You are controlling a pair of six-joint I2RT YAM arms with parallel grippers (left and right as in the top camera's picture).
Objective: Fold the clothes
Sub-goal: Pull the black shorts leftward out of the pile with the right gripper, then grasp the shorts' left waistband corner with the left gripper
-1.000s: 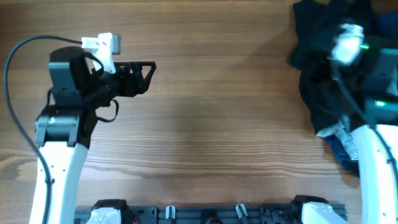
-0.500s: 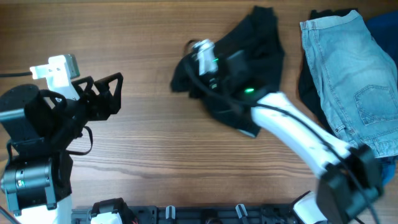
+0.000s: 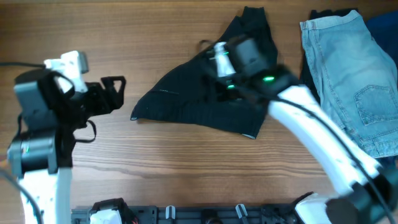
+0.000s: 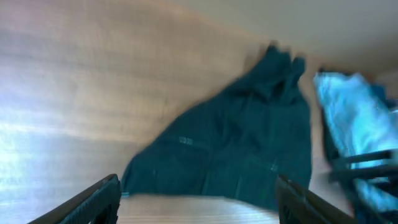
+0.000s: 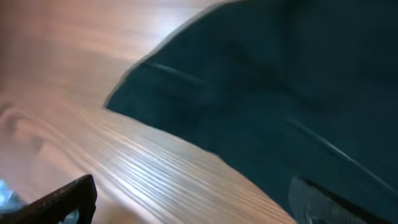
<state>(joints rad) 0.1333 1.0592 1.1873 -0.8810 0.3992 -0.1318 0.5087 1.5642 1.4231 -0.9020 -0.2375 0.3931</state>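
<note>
I should next move my right gripper back and to the right in the overhead view, then down onto the garment's near corner [image 3: 251,132], because it sticks out onto bare table.
A black garment [image 3: 205,102] lies spread in a rough triangle on the wooden table [image 3: 186,162], its point towards the left. It also shows in the left wrist view as the black garment [image 4: 236,149] and fills the upper right of the right wrist view [image 5: 280,93]. My right gripper [image 5: 193,205] hovers open well above the garment, holding nothing. My left gripper [image 3: 115,93] stands open left of the garment's tip, apart from it; in its own view the left gripper [image 4: 199,202] frames the garment.
Light blue denim shorts [image 3: 348,74] lie at the right, over a dark cloth [image 3: 308,81], with a blue cloth [image 3: 385,31] at the far right corner. My right arm [image 3: 305,118] reaches across from the lower right.
The right arm dragged the black garment from the pile at the right to the table's middle and opened its jaws; the garment now lies spread out. The left arm shifted slightly.
</note>
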